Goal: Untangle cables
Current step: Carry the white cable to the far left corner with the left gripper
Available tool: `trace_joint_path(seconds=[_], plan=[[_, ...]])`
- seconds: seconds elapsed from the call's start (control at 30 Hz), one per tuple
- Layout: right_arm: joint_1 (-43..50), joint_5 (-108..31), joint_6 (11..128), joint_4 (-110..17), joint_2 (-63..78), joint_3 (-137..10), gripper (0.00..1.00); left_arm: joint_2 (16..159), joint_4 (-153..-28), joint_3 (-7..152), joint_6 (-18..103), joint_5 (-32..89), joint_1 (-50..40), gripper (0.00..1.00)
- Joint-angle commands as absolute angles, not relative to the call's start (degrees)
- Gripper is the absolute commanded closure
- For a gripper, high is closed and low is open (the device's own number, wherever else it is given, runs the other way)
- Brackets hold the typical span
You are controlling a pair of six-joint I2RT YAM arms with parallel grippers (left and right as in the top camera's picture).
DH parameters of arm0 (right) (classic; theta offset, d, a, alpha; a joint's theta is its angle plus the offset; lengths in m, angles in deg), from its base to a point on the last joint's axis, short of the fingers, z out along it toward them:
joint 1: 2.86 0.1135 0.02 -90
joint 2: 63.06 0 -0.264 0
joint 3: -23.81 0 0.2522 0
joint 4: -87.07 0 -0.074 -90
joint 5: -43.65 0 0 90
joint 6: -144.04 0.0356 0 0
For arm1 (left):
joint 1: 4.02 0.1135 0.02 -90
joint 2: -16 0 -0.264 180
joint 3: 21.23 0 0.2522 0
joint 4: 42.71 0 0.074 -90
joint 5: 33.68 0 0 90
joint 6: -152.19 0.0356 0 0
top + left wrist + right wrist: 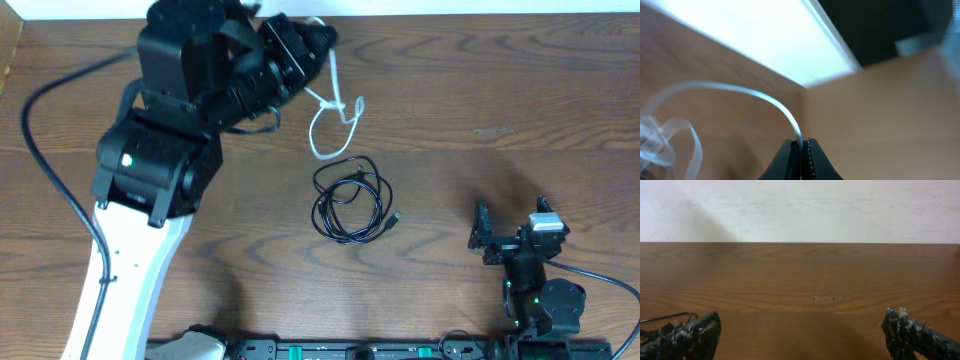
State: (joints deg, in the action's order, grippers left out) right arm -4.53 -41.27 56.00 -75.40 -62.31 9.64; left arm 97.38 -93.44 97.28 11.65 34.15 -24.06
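I need to move my left gripper outward and to the left in the overhead view, to the table's far edge, and let go of the white cable clear of the black coil.
My left gripper (325, 38) is at the far side of the table and is shut on the end of the white cable (325, 125), which hangs in a loose loop down toward the table. In the left wrist view the white cable (765, 100) curves down into the closed jaws (801, 147). A black cable (350, 200) lies coiled on the table at the centre, its plug (394, 220) pointing right; I cannot tell whether it is one black cable or two. My right gripper (510, 232) is open and empty at the front right, away from the cables. Its open fingers show in the right wrist view (800, 330).
The thick black cord of the left arm (40, 130) curves over the table at the left. The wooden table's far edge (800, 242) meets a white wall. A black rail (350, 350) runs along the front edge.
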Motion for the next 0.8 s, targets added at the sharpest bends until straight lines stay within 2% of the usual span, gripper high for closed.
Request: trace_joint_path(seconds=[0.0,0.3,0.5,0.77], plan=[[-4.27,-41.70,56.11,-75.13,-62.35,9.73,0.01,98.93,-94.71,98.26,29.75,46.63,-21.45,0.92],[-4.27,-41.70,56.11,-75.13,-62.35,9.73,0.01,99.68,-101.88,98.24,40.11,63.96,-20.32,0.92],[-4.27,-41.70,56.11,-75.13,-62.35,9.73,0.01,98.60,-110.93,98.24,41.14,60.99,-20.38,0.93],[-4.27,-41.70,56.11,-75.13,-62.35,9.73,0.01,99.11,-110.34,98.24,44.96,48.66,-20.38,0.93]])
